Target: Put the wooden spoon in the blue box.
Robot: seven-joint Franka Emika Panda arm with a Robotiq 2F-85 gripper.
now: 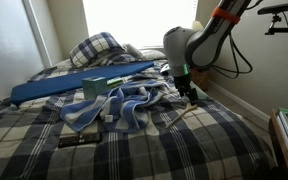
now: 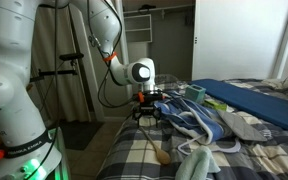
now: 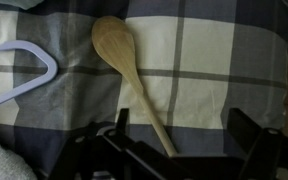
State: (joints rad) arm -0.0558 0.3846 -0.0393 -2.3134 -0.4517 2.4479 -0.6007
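The wooden spoon [image 3: 119, 45] lies flat below and slants between the open fingers, so my gripper should turn slightly and go down onto the middle of the handle [image 3: 150, 106].
The wooden spoon [image 3: 119, 45] lies flat on the plaid bedcover, bowl away from me and handle running toward the gripper; it also shows in an exterior view [image 2: 161, 152]. My gripper [image 3: 182, 135] is open and hovers just above the handle end, one finger on each side, holding nothing. In both exterior views the gripper [image 1: 189, 95] [image 2: 147, 112] points down over the bed. The long, flat blue board [image 1: 74, 85] lies across the bed toward the pillows, apart from the gripper; it also shows in an exterior view [image 2: 254, 97].
A heap of blue-and-white striped cloth [image 1: 124, 105] lies between the gripper and the board. A white hanger [image 3: 24, 75] lies beside the spoon. A black remote [image 1: 77, 141] lies on the bedcover. A plaid pillow [image 1: 96, 47] sits by the window.
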